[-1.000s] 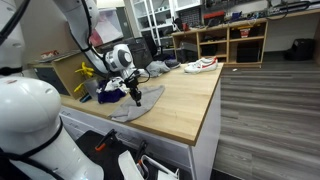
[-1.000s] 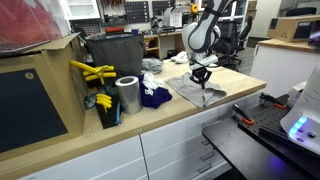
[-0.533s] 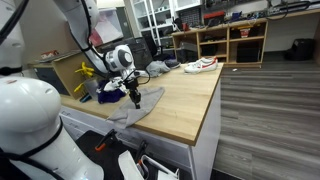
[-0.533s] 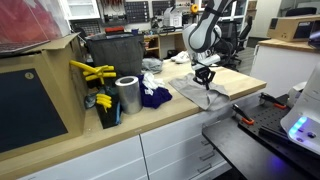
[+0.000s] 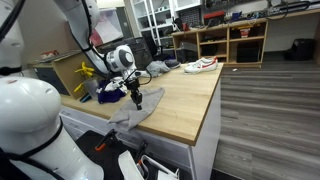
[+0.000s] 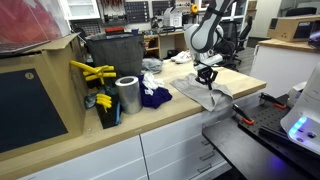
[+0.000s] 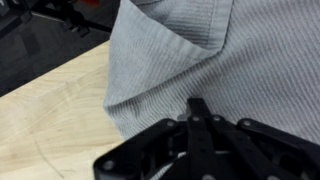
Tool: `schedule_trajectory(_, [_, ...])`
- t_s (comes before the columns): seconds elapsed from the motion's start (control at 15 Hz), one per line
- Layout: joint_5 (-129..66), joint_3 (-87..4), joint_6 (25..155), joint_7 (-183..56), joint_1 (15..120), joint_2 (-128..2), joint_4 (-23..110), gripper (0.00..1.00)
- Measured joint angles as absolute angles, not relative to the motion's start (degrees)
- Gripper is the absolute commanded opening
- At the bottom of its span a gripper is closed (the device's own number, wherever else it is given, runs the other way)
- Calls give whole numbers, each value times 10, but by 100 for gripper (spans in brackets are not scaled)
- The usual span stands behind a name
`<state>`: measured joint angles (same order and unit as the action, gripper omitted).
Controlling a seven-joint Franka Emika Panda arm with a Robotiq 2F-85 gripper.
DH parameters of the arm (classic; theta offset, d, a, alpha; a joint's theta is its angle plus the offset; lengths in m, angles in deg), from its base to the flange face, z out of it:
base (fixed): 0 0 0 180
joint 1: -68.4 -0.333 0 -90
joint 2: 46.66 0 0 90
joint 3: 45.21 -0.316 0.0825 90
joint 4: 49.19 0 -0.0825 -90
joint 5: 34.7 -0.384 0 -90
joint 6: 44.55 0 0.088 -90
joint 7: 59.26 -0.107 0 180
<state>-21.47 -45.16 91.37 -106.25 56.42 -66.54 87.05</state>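
Observation:
The gripper draws the pinched cloth over the spread cloth's far part, which lies outward of my gripper, and releases next, as cloth droops over the table's front edge.
A grey cloth [image 5: 128, 112] [image 6: 196, 93] lies spread on the wooden tabletop [image 5: 185, 100] and droops over its front edge in both exterior views. My gripper [image 5: 137, 99] [image 6: 208, 82] points down onto it, shut, with a pinch of the fabric between its fingertips. In the wrist view the gripper [image 7: 198, 104] shows its black jaws pressed together on the ribbed grey cloth [image 7: 250, 60], which has a folded flap ahead of it; bare table [image 7: 50, 110] lies beside it.
A dark blue cloth [image 6: 152, 97] [image 5: 110, 93], a silver canister [image 6: 127, 96], yellow tools [image 6: 90, 72] and a black bin [image 6: 112, 55] crowd one end of the table. A white shoe [image 5: 200, 65] sits at the far end. Shelves [image 5: 232, 40] stand behind.
The gripper has slid a little toward the table's edge, dragging the grey cloth with it; more of the cloth now hangs over the edge.

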Motion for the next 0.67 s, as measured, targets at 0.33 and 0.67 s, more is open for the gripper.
schedule_trajectory(0.33, [-214, -447, 923, -1099, 558, -669, 865, 0])
schedule_trajectory(0.67, [-214, -444, 932, -1128, 556, -681, 844, 0])
